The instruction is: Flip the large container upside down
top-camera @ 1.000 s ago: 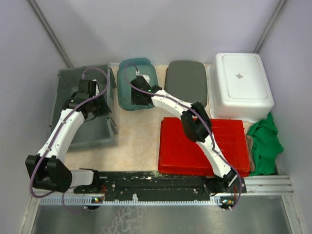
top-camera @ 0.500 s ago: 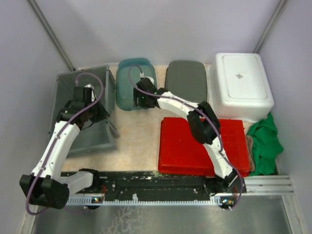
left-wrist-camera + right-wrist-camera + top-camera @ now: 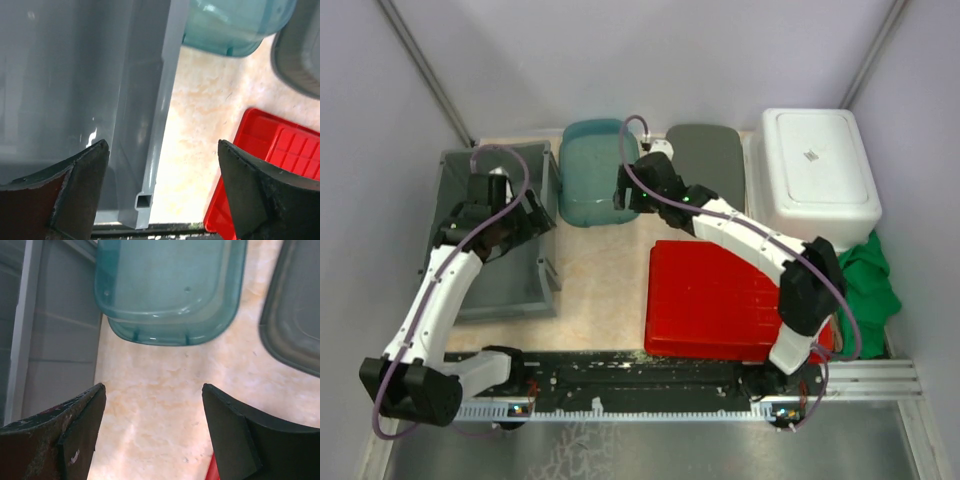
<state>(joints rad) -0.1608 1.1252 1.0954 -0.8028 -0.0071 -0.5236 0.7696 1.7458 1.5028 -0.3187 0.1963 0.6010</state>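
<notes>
My left gripper moves down over the large container's side nearest the teal container next and closes, since the large container's rim runs below and between the open fingers.
A large grey container (image 3: 500,290) stands at the left of the table; its ribbed wall and rim (image 3: 150,150) fill the left wrist view. My left gripper (image 3: 525,215) hovers over its right wall, open, the rim passing between the fingers (image 3: 162,145) without touching them. A smaller teal container (image 3: 592,170) lies bottom up at the back, also seen in the right wrist view (image 3: 170,285). My right gripper (image 3: 625,195) is just in front of it, open over bare table (image 3: 153,387) and holding nothing.
A red flat tray (image 3: 720,300) lies in the middle right under the right arm. A dark grey lid (image 3: 703,165) sits beside the teal container. A white tub (image 3: 818,175) stands bottom up at the back right, a green cloth (image 3: 865,290) in front of it.
My left gripper has opened and let go of the grey container's wall. My right gripper has come out of the teal container and opened; that container now lies bottom up.
</notes>
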